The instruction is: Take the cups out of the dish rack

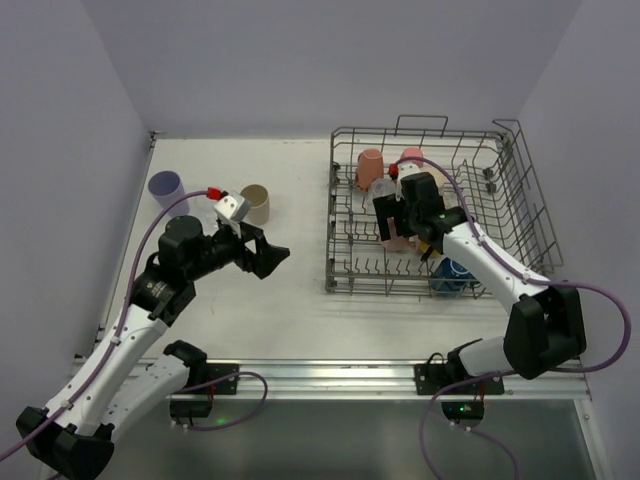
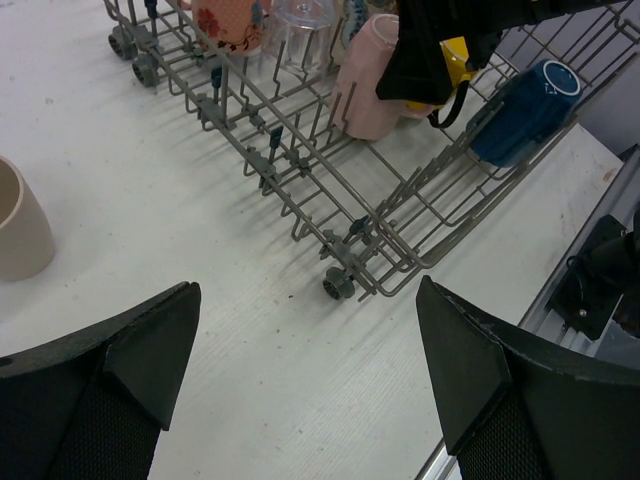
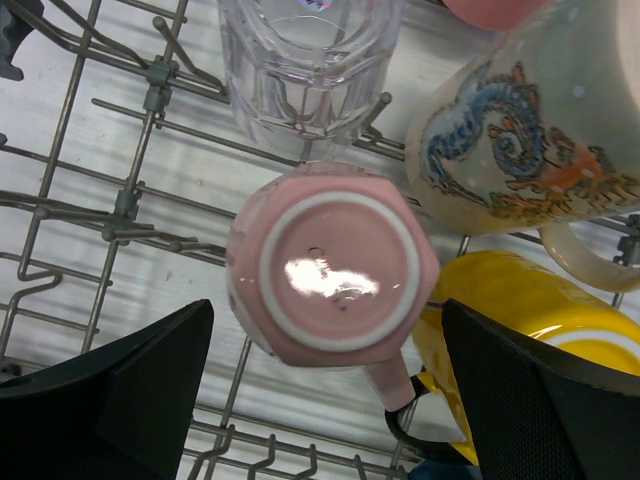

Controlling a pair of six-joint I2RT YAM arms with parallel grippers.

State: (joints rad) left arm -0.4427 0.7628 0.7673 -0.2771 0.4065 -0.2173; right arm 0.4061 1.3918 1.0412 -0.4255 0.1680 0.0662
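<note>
My left gripper will tilt up and move toward the rack to close on the pink mug's rim, since my right gripper's fingers are on either side of the mug's base.
The grey wire dish rack stands at the right of the table. In the right wrist view an upside-down pink mug sits on the tines, between a clear glass tumbler, a cream patterned mug and a yellow mug. My right gripper is open just above the pink mug, one finger on each side, apart from it. A dark blue mug lies at the rack's near corner. My left gripper is open and empty over the table, left of the rack.
A lavender cup and a beige cup stand on the table at the far left. A salmon cup and a pink cup sit at the back of the rack. The rack's corner wheel is just ahead of my left gripper.
</note>
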